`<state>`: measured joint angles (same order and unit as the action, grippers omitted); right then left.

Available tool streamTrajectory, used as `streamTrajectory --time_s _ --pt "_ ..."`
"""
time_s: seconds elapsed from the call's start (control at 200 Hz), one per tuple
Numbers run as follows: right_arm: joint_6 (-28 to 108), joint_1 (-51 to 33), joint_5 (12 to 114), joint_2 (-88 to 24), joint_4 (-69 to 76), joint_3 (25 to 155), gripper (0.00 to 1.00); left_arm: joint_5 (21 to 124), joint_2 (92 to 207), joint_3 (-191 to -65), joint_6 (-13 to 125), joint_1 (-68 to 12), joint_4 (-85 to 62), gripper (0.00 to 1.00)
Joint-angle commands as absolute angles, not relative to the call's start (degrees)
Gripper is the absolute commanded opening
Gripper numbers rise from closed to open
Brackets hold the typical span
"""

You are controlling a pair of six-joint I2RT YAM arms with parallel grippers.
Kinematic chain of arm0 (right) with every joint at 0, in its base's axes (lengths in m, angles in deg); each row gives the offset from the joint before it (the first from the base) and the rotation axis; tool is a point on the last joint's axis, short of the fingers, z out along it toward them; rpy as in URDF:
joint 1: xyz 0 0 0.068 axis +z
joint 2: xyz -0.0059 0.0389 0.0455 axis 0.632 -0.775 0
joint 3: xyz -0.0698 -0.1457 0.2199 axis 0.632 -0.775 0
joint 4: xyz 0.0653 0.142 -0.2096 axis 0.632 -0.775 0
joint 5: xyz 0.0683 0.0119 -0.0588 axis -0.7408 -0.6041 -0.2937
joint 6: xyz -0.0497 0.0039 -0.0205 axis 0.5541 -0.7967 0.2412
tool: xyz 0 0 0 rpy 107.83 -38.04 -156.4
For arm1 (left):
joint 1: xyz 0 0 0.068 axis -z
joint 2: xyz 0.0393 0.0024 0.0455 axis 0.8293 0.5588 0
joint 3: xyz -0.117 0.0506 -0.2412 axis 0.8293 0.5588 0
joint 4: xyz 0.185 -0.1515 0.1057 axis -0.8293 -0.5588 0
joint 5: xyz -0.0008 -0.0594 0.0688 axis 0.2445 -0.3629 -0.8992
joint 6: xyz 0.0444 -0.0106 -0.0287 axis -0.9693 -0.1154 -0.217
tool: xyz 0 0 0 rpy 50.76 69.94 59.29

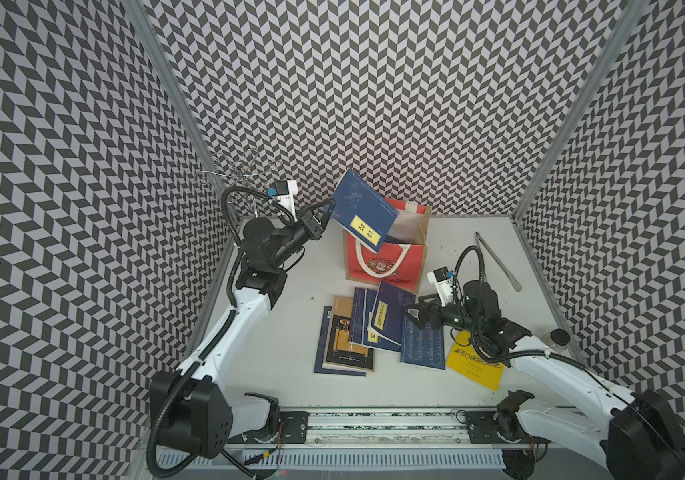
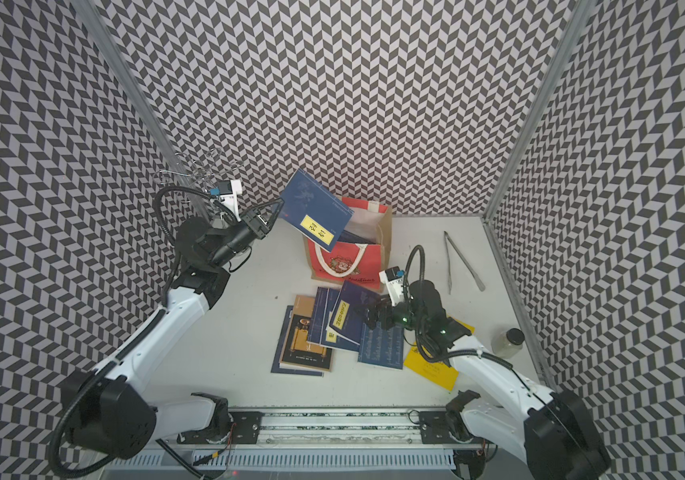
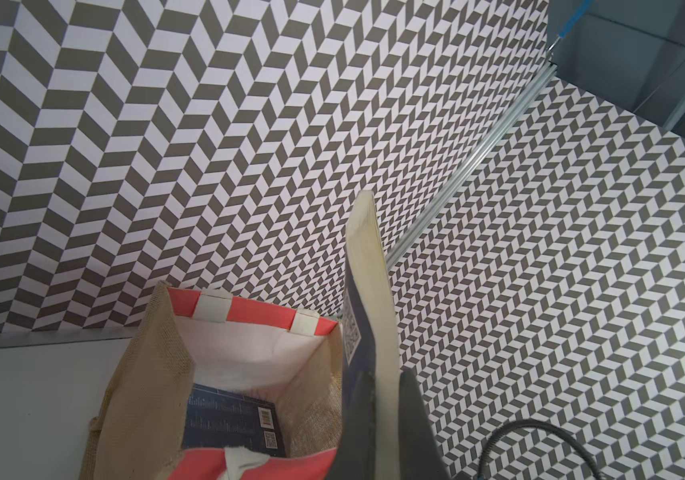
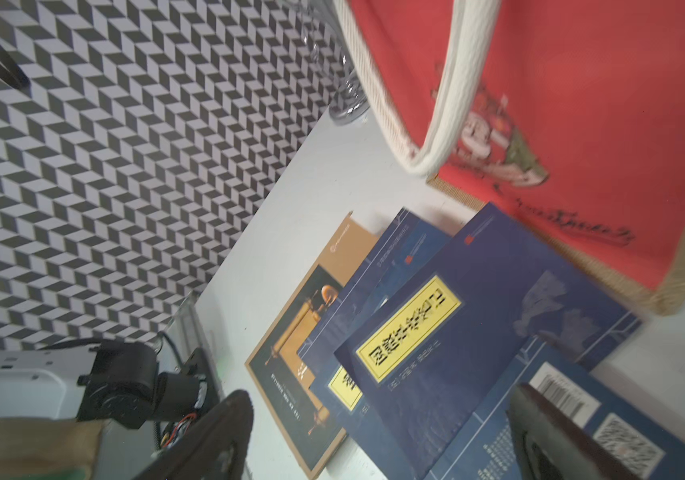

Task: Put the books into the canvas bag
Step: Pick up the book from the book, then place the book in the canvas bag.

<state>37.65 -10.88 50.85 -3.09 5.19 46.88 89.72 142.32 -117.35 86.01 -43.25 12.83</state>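
The robot's left gripper will next move across and down to let go of the navy book's edge inside the canvas bag's opening (image 1: 409, 226) (image 3: 250, 372), which is below it, toward the tongs.
My left gripper (image 1: 328, 212) (image 3: 386, 374) is shut on the edge of a navy book with a yellow label (image 1: 363, 210) (image 3: 368, 270). It holds the book tilted over the open mouth of the canvas bag (image 1: 386, 266) (image 3: 249, 309). Another navy book (image 3: 228, 419) lies inside the bag. In front of the bag, several books lie overlapped on the table: a tan-and-black one (image 1: 349, 336), navy ones (image 1: 388, 316) (image 4: 478, 332) and a bright yellow one (image 1: 474, 365). My right gripper (image 1: 413, 311) (image 4: 378, 395) hangs open just above the navy books, holding nothing.
Metal tongs (image 1: 494, 257) lie at the back right of the table. A small jar (image 1: 557, 338) stands by the right wall. A wire rack (image 1: 241, 174) rises at the back left behind my left arm. Patterned walls close in three sides.
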Motion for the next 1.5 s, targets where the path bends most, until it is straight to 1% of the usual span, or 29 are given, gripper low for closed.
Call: streamTrajectory --time_s 0.0,0.175,0.27,0.431,0.801,1.037,1.187,1.497 --pt "41.06 -11.06 63.3 -0.03 -2.34 54.02 0.96 86.29 146.22 -120.69 90.68 -42.06 23.87 0.0" --pt "42.21 -11.1 71.41 -3.32 -11.36 66.01 0.96 81.73 153.46 -124.25 91.3 -38.21 27.41 0.0" --pt "42.4 -11.22 72.71 -3.91 -12.06 68.25 0.96 81.55 157.48 -126.76 92.35 -36.85 28.81 0.0" --pt "42.46 -11.93 73.54 -3.24 -12.25 68.21 0.97 81.3 161.18 -128.58 92.91 -35.48 29.38 0.0" --pt "38.89 -17.9 76.42 0.27 -14.08 68.6 0.97 75.0 161.04 -122.77 89.6 -32.53 25.35 0.0" --pt "38.11 -19.16 75.05 0.0 -13.11 67.61 0.97 72.29 164.12 -127.15 87.23 -30.47 18.75 0.0" --pt "38.31 -19.16 74.23 -0.21 -12.67 67.12 0.97 68.68 166.51 -130.62 85.95 -27.54 14.07 0.0" --pt "38.54 -19.13 73.16 0.32 -12.15 65.85 0.97 62.33 168.88 -132.44 88.93 -24.71 7.25 0.0"
